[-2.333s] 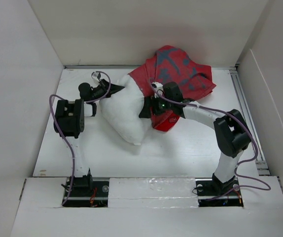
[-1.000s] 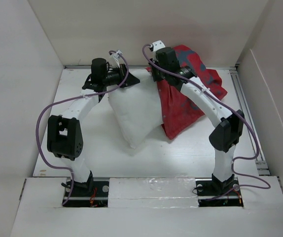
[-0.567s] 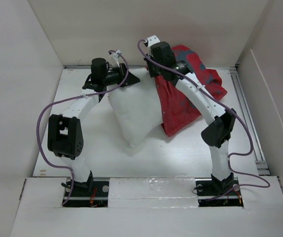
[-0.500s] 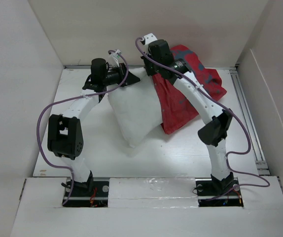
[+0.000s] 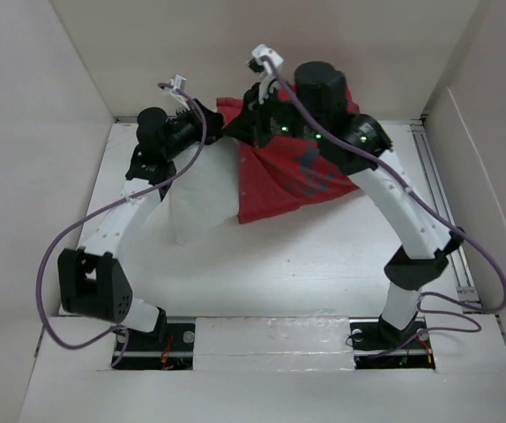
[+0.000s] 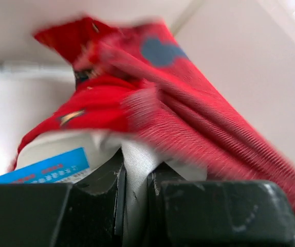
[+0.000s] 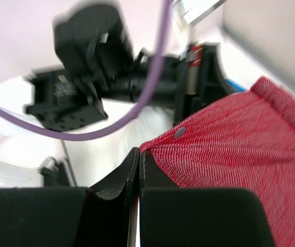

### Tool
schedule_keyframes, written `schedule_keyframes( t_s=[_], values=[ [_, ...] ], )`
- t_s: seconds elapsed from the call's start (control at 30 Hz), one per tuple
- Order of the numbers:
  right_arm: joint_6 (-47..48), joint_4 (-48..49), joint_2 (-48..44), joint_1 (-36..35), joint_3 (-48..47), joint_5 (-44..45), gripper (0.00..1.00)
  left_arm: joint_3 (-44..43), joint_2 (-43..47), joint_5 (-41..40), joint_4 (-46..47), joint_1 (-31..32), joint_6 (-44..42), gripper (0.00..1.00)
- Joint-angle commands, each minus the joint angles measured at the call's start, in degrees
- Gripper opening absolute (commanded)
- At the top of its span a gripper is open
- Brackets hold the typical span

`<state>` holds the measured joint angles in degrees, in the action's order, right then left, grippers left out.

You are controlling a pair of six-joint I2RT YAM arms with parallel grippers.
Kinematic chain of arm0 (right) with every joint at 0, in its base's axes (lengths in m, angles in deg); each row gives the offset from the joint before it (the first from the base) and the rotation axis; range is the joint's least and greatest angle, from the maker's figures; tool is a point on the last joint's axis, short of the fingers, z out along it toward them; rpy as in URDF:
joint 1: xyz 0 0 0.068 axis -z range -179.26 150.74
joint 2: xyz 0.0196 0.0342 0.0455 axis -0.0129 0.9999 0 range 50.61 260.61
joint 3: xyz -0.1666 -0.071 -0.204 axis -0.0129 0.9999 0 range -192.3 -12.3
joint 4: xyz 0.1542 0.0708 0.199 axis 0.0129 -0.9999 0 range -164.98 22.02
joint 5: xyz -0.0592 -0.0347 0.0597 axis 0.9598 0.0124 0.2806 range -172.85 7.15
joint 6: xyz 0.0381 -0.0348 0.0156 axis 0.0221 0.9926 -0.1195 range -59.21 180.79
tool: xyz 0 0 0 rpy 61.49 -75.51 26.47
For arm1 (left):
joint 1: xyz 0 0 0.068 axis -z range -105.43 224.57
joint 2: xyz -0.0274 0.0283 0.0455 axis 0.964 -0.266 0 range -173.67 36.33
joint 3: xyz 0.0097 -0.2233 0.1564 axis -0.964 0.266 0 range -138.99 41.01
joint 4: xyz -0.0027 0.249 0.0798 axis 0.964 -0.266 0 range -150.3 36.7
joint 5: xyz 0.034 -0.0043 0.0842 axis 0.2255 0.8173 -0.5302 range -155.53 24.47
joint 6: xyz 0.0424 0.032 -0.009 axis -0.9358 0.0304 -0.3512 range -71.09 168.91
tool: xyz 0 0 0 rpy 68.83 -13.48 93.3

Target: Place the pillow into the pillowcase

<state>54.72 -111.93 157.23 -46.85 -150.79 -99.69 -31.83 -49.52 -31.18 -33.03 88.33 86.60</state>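
Next, the left gripper lowers the pillow's corner toward the tabletop and lets go of it there, since the red pillowcase's hem already drapes over that corner.
The white pillow hangs from its top corner, which my left gripper is shut on. In the left wrist view the jaws pinch white fabric, with the blue-and-white tag just to the left. The red pillowcase is raised beside the pillow and drapes over its right part. My right gripper is shut on the pillowcase's edge. The right wrist view shows the jaws clamped on the red hem, with a small snap button close by. How far the pillow reaches inside the case is hidden.
White walls close in the table on the left, back and right. A metal rail runs along the right side. Purple cables loop off both arms. The left arm's wrist is close in front of the right gripper.
My right gripper shut on the pillowcase edge and swung left and up, pulling the red fabric over the pillow's right side. The left gripper rose with the pillow corner.
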Motion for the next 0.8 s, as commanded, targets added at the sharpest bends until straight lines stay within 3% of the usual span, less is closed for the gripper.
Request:
schedule_keyframes(
  t_s=[0.0,0.13,0.17,0.3,0.53,0.67,0.77],
  values=[
    [-5.45,15.73,-7.84,-2.25,0.32,-16.65,0.00,3.39,6.03,-11.85,14.69,0.57,6.42,0.00],
    [-5.45,15.12,-6.09,3.63,5.41,-8.83,0.00,7.44,9.28,-13.34,18.04,0.57,8.97,0.00],
    [-5.45,17.55,-5.56,6.69,12.48,-6.13,0.00,10.84,9.90,-13.34,20.66,0.57,9.67,0.00],
    [-7.11,22.84,-2.15,7.87,18.61,-5.57,0.00,17.89,9.21,-12.64,27.25,0.57,10.20,0.00],
    [-7.55,13.88,11.30,-0.65,-4.04,-9.60,0.00,27.13,5.69,-10.97,40.10,0.57,11.44,0.00],
    [-13.16,17.48,10.36,-3.64,-6.26,-19.61,0.00,27.66,5.08,-11.94,39.32,0.57,10.92,0.00],
    [-18.08,24.50,6.15,-6.80,-2.05,-29.01,0.00,25.47,2.36,-11.94,38.79,0.05,10.91,0.00]
  ],
)
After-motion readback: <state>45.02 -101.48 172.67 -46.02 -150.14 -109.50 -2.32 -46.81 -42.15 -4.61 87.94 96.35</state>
